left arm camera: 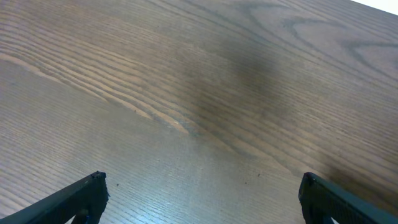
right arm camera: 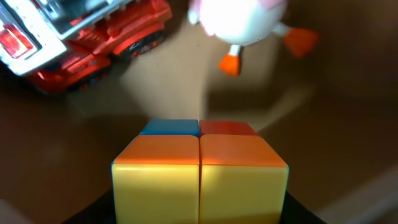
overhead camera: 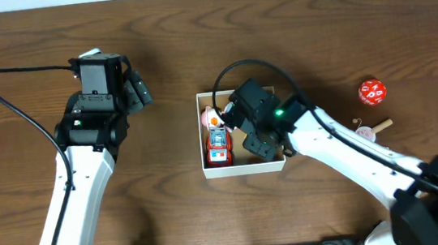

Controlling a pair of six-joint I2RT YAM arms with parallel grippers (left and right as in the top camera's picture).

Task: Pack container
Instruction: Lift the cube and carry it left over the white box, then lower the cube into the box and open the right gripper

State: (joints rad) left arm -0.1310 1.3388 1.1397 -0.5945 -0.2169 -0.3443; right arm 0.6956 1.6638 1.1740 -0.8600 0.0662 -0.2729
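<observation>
The right gripper will come down and release the small puzzle cube [right arm camera: 199,174] on the container's bare brown bottom beside the red truck, a free spot below the gripper's fingers.
The container [overhead camera: 240,169], a shallow white-walled box with a brown inside [right arm camera: 161,87], sits mid-table. Inside it lie a red toy truck [overhead camera: 218,149] [right arm camera: 93,37] and a white toy bird with orange feet [overhead camera: 211,117] [right arm camera: 239,18]. My right gripper [overhead camera: 255,139] [right arm camera: 199,214] is lowered into the box, shut on a small puzzle cube [right arm camera: 199,174] with yellow, orange, blue and red faces. From overhead the arm hides the cube. My left gripper [overhead camera: 138,88] [left arm camera: 202,186] is far to the left over bare wood, its fingers [left arm camera: 87,196] spread wide with nothing between them.
A red many-sided die with white numbers [overhead camera: 372,92] lies on the table to the right of the box. A small pink and wooden piece [overhead camera: 371,129] rests nearer the front, beside the right arm. A black cable loops above the box.
</observation>
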